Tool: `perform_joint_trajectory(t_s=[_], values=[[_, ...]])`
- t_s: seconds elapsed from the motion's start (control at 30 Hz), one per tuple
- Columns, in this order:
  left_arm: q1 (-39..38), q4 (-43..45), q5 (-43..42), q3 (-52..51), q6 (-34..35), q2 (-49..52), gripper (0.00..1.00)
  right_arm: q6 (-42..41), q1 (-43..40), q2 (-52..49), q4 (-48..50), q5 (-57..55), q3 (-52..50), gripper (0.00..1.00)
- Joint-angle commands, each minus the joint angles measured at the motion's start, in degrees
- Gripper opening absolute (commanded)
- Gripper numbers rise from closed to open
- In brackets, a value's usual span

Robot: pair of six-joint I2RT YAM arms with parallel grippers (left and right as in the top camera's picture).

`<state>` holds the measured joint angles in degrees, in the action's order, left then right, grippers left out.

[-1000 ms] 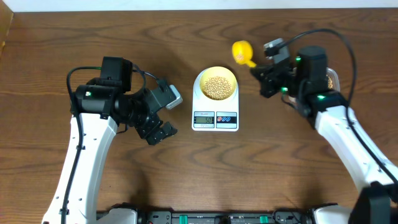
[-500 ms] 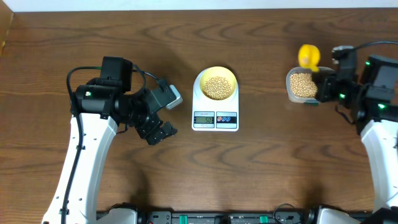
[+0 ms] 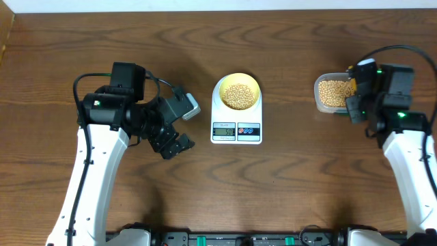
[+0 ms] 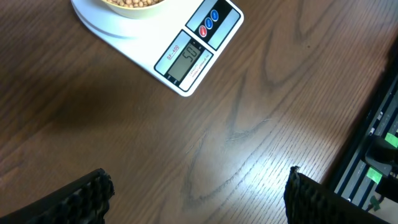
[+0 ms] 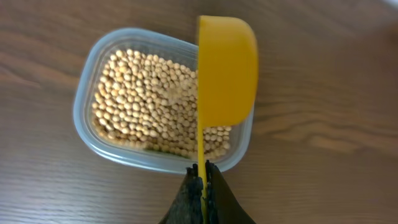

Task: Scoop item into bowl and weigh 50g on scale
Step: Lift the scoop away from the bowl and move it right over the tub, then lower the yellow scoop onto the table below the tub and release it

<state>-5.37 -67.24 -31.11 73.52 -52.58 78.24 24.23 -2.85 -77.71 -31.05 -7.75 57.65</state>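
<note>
The scale's display shows the target weight, so my right gripper will next bring the scoop back from the clear tub, over the bare wood before the bar (image 3: 308, 171), to let go of it.
The pale yellow bowl (image 3: 237, 91) stands on the white scale (image 3: 236, 130) and holds a heap of tan beans (image 3: 237, 95). In the left wrist view the scale (image 4: 186, 59) has its display lit, and the bowl's edge (image 4: 134, 5) shows at the top. My left gripper (image 3: 175, 146) hovers open to the left of the scale; its fingertips (image 4: 93, 186) stand wide apart over bare wood. My right gripper (image 5: 202, 171) is shut on the thin handle of a bright yellow scoop (image 5: 227, 68). The scoop is turned on its side over a clear tub (image 5: 87, 106) of beans (image 5: 143, 99).
The clear tub (image 3: 332, 93) sits at the right, level with the bowl, with my right wrist (image 3: 379, 92) beside it. A dark rail with green tape marks (image 4: 379, 155) runs along the table's front edge. The table's far edge is at the top of the overhead view.
My right arm has swung right, from beside the scale to the clear tub, with the scoop in its grip. The left arm and the bowl have not moved.
</note>
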Motion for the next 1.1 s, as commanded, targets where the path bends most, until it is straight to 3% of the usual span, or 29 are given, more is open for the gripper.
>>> perform_joint_trajectory(t_s=[0.0,0.17,0.27,0.47,0.63,0.73,0.87,1.07], values=[[-0.1,-0.2,0.4,-0.3,-0.5,-0.1,0.90,6.8,3.4,0.7,0.0,-14.4,0.4,0.01],[-0.1,-0.2,0.3,-0.3,-0.5,-0.1,0.90,7.3,5.6,1.1,0.3,-18.5,0.4,0.01],[-0.1,-0.2,0.3,-0.3,-0.5,-0.1,0.90,1.2,6.1,3.3,1.6,-17.9,0.7,0.01],[-0.1,-0.2,0.3,-0.3,-0.5,-0.1,0.90,-10.3,3.4,14.0,-0.5,0.8,1.6,0.01],[-0.1,-0.2,0.3,-0.3,-0.5,-0.1,0.90,-21.1,-3.0,20.0,-16.0,21.1,1.6,0.01],[-0.1,-0.2,0.3,-0.3,-0.5,-0.1,0.90,-23.0,-4.9,19.6,-27.1,32.7,0.9,0.01],[-0.1,-0.2,0.4,-0.3,-0.5,-0.1,0.90,-26.5,-4.8,18.5,-36.1,38.1,-3.1,0.01],[-0.1,-0.2,0.3,-0.3,-0.5,-0.1,0.90,-38.0,-4.8,18.6,-35.0,43.1,-16.3,0.01]])
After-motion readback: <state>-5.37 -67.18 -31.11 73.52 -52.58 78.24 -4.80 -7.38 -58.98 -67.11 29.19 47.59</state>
